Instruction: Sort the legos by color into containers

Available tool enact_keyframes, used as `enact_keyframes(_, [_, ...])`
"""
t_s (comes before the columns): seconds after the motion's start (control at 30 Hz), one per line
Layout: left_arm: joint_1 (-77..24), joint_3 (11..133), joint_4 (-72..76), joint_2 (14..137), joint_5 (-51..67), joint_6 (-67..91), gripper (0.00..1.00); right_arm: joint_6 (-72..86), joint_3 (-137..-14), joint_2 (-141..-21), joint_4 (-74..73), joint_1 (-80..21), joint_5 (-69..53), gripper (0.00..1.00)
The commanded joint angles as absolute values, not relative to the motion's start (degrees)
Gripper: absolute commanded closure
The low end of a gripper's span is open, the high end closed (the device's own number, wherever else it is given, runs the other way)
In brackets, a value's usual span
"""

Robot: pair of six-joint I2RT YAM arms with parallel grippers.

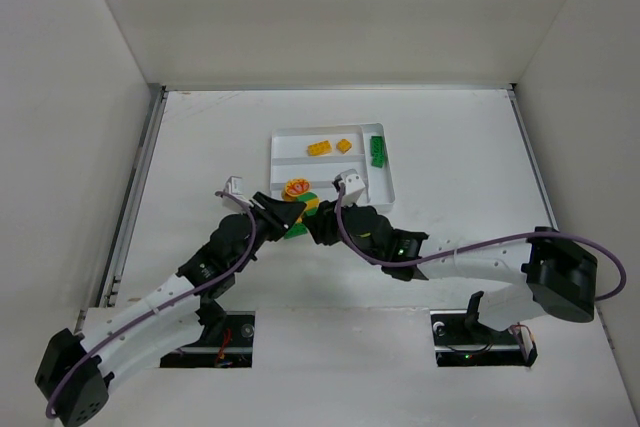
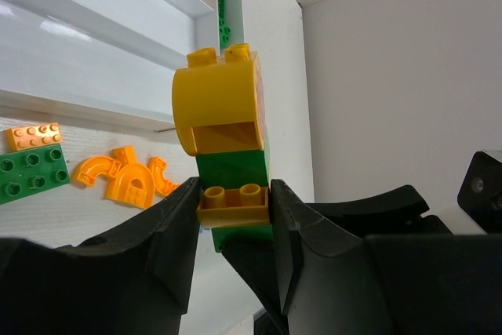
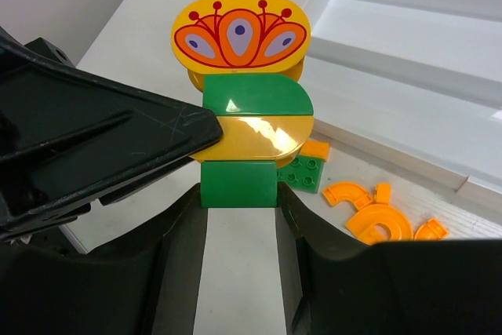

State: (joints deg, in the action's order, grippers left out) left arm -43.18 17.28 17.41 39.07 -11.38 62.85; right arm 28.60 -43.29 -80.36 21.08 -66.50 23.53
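Note:
My right gripper should pull the bottom green brick off the stack next. Then it should swing outward and go down over the narrow side section of the tray, where green bricks already are.
A joined stack of legos (image 1: 298, 201) hangs between both grippers just in front of the white tray (image 1: 386, 165). It has a yellow flower piece (image 3: 240, 34) on top, then green, yellow and green bricks. My left gripper (image 2: 234, 195) is shut on a small yellow two-stud brick (image 2: 234, 206) on the stack's side. My right gripper (image 3: 238, 195) is shut on the bottom green brick (image 3: 238, 183). The two grippers meet at the stack from the left (image 1: 283, 212) and the right (image 1: 318, 219). Two yellow bricks (image 1: 320, 147) lie in one tray section and green ones (image 1: 377, 150) in the narrow side section.
Loose orange curved pieces (image 2: 129, 182), a green plate (image 2: 31, 172) and an orange plate (image 2: 33, 136) lie on the table beside the tray's near wall. The same orange curves (image 3: 376, 219) show in the right wrist view. White walls enclose the table on three sides.

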Motion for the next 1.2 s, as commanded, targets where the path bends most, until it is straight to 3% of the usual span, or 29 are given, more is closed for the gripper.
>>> enact_keyframes(0.0, [-43.46,17.05,18.81,37.18,-11.78,62.14,0.86,29.79,-43.07,-78.58,26.19,-66.93,22.50,0.71])
enact_keyframes(0.5, [-37.22,18.10,12.30,32.17,-9.94,57.48,0.88,31.12,-35.69,-70.67,24.70,-62.10,16.96,0.70])
enact_keyframes(0.63, [-36.96,19.16,13.09,34.10,-7.13,55.29,0.88,30.24,-35.16,-68.64,19.44,-53.25,17.75,0.70])
enact_keyframes(0.83, [-37.04,19.51,14.23,35.77,-1.94,51.68,0.88,30.15,-38.93,-74.96,12.13,-39.17,19.95,0.70])
enact_keyframes(1.17, [-36.61,18.19,16.61,32.43,8.51,47.99,0.87,27.69,-46.05,-88.76,12.74,-34.50,22.06,0.68])
